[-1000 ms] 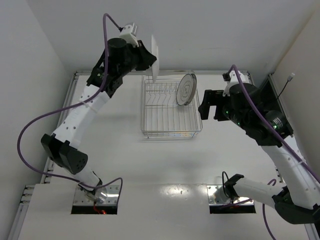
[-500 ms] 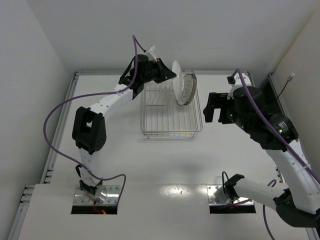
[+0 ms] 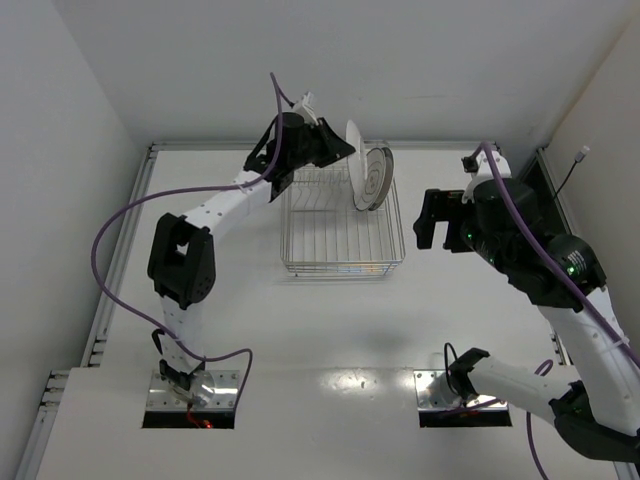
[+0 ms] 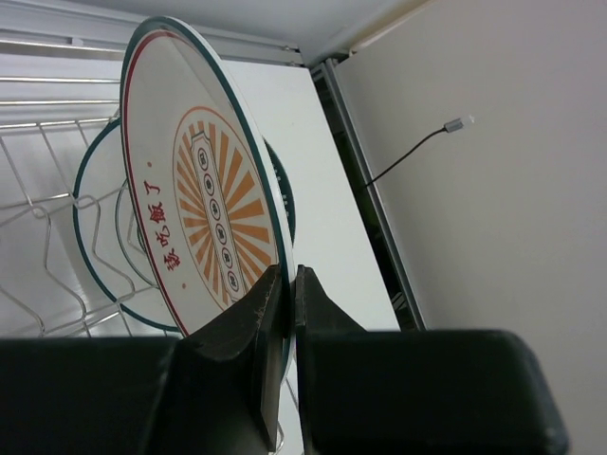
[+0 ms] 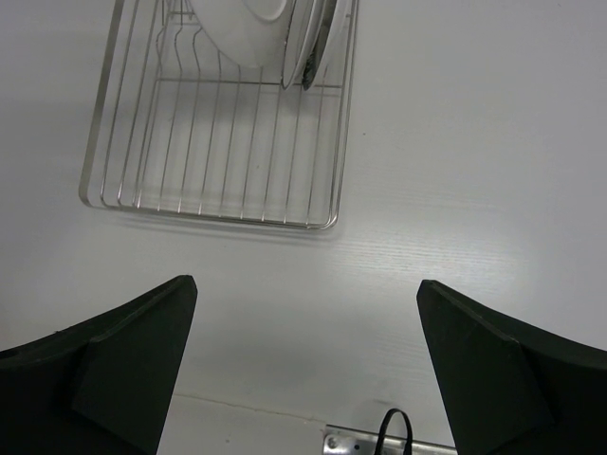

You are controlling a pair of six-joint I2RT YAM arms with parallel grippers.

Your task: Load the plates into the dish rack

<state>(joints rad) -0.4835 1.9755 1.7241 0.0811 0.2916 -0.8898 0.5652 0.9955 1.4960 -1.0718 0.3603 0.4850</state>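
Observation:
My left gripper should next lower the upright sunburst plate into the open rack slot (image 3: 348, 202) beside the standing teal-rimmed plate and let go of the sunburst plate's rim, since that slot is below my gripper.
My left gripper (image 3: 342, 150) (image 4: 289, 277) is shut on the rim of a white plate (image 4: 204, 209) with an orange sunburst pattern and a teal and red rim. It holds the plate (image 3: 352, 138) upright over the far end of the dish rack (image 3: 340, 250). A teal-rimmed plate (image 4: 95, 223) (image 3: 372, 178) stands in the rack's prongs just behind it. In the right wrist view the upright plates (image 5: 285, 28) show at the rack's (image 5: 218, 204) far end. My right gripper (image 3: 435, 220) (image 5: 302, 313) is open and empty, to the right of the rack.
The white table (image 3: 300, 330) ends at a metal rail (image 3: 130, 230) on the left and one on the right (image 4: 365, 190). White walls stand close behind and beside it. A thin cable (image 4: 413, 152) hangs on the right wall.
My left arm has swung the plate from above the rack's far edge, left of its middle, down and to the right, next to the standing plate. My right gripper has drawn back to the right.

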